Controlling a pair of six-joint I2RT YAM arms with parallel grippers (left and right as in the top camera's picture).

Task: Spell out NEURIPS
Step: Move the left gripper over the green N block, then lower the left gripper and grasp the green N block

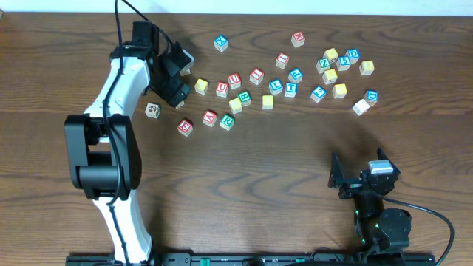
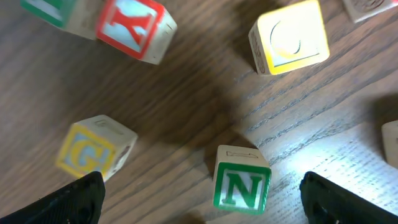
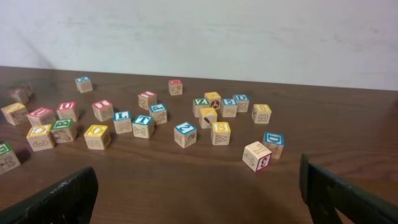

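Note:
The left gripper should next go down, shifting right in the wrist view, and close on the green N cube (image 2: 241,185), because the cube stands below the gripper's fingers toward that side.
A green N cube (image 2: 241,185) stands on the wood between the wide-apart fingers of my open left gripper (image 2: 202,196), a little nearer the right finger and touching neither. From overhead, the left gripper (image 1: 179,81) hovers at the left end of the scattered cubes and hides the N cube. A red cube that looks like a U (image 1: 234,80) lies in that scatter; I cannot read the other task letters. My right gripper (image 1: 361,177) rests open near the front right, nothing between its fingers (image 3: 323,193).
A yellow G cube (image 2: 93,149), a red Y cube (image 2: 134,28) and another yellow cube (image 2: 289,37) ring the N cube. Several more lettered cubes (image 1: 325,70) spread across the far half of the brown table (image 1: 259,170). A white wall (image 3: 199,31) backs it.

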